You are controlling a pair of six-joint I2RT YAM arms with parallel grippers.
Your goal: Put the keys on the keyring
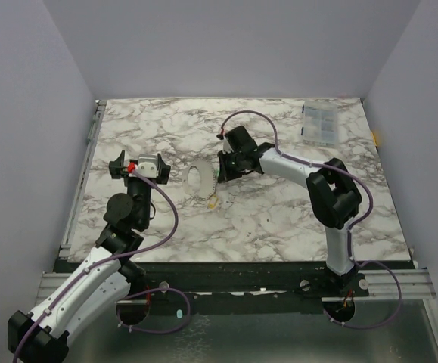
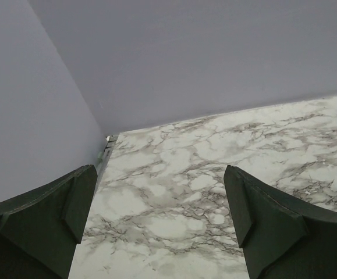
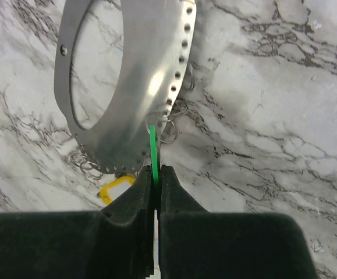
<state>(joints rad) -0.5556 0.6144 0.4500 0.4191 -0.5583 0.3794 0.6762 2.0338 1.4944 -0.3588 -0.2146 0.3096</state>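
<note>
The right gripper draws slightly back over the bare marble beside the loop's rim next and releases the green key, because the key's tip is at the wire rings.
The grey keyring lies flat mid-table, a wide metal loop with small holes along its rim; it fills the upper left of the right wrist view. My right gripper is at its right edge, shut on the green key, held edge-on with its tip at the loop's rim by small wire rings. The yellow key lies on the table at the loop's near edge, also seen from above. My left gripper is open and empty, left of the loop, over bare marble.
A clear plastic box stands at the back right. Grey walls close in the table on three sides. A metal rail runs along the table's left edge.
</note>
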